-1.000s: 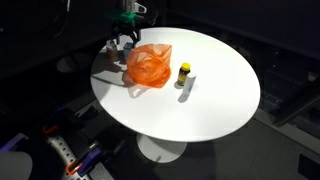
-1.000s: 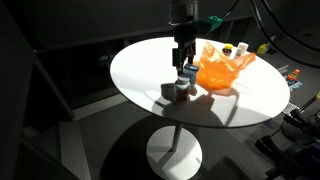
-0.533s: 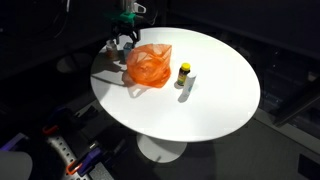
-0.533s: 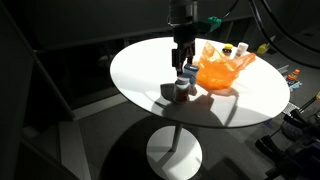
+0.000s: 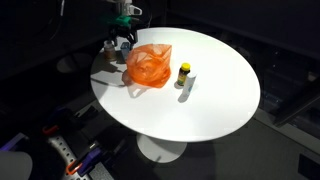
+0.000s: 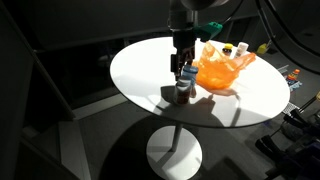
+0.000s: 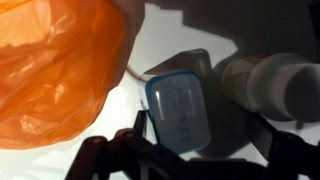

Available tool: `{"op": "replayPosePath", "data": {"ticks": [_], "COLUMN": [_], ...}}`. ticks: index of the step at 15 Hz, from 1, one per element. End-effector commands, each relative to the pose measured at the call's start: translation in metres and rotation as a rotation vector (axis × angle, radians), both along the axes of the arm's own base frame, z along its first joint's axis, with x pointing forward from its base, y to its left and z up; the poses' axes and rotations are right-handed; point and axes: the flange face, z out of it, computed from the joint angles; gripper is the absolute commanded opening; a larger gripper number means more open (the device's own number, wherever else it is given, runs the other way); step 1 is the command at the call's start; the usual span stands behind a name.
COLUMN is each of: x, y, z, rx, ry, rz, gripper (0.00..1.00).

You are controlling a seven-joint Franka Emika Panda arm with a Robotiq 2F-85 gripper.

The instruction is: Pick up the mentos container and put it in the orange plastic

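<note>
The mentos container stands between the robot's fingers, so the gripper will stay low and close next.
The mentos container (image 7: 180,110), a small tub with a blue lid, stands on the white table (image 7: 165,40). My gripper (image 7: 205,140) is open, one finger on each side of the tub, and is not closed on it. In both exterior views the gripper (image 5: 122,40) (image 6: 184,70) is low over the small containers (image 6: 184,88) near the table's edge. The orange plastic bag (image 5: 149,66) (image 6: 220,68) (image 7: 55,70) lies crumpled right beside them.
A white bottle (image 7: 270,82) lies close beside the tub. A small grey object (image 6: 167,92) sits near the table rim. A yellow-capped bottle (image 5: 183,74) stands on the far side of the bag. The round table (image 5: 215,95) drops off just past the containers.
My gripper has come down a little toward the containers, and now its fingers straddle the tub. The bag and bottles have not moved.
</note>
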Motion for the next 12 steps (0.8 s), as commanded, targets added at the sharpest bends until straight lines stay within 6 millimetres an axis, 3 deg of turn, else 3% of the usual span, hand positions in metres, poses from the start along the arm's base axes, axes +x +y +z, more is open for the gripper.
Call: {"op": "replayPosePath", "data": {"ticks": [1,2,3,10,12], "x": [-0.014,-0.015,-0.017,-0.025,-0.027], "y": [-0.003,-0.004,-0.005,-0.022,-0.027], "z": [0.011,0.012,0.014,0.039,0.049], "rx": [-0.03,-0.033,-0.036,-0.071,-0.084], "ry": [-0.036,-0.038,-0.04,-0.065,-0.08], "rz": [-0.031,-0.038,-0.043,-0.087,-0.099], "gripper": [1.0,0.75,0.74,0.2,0.19]}}
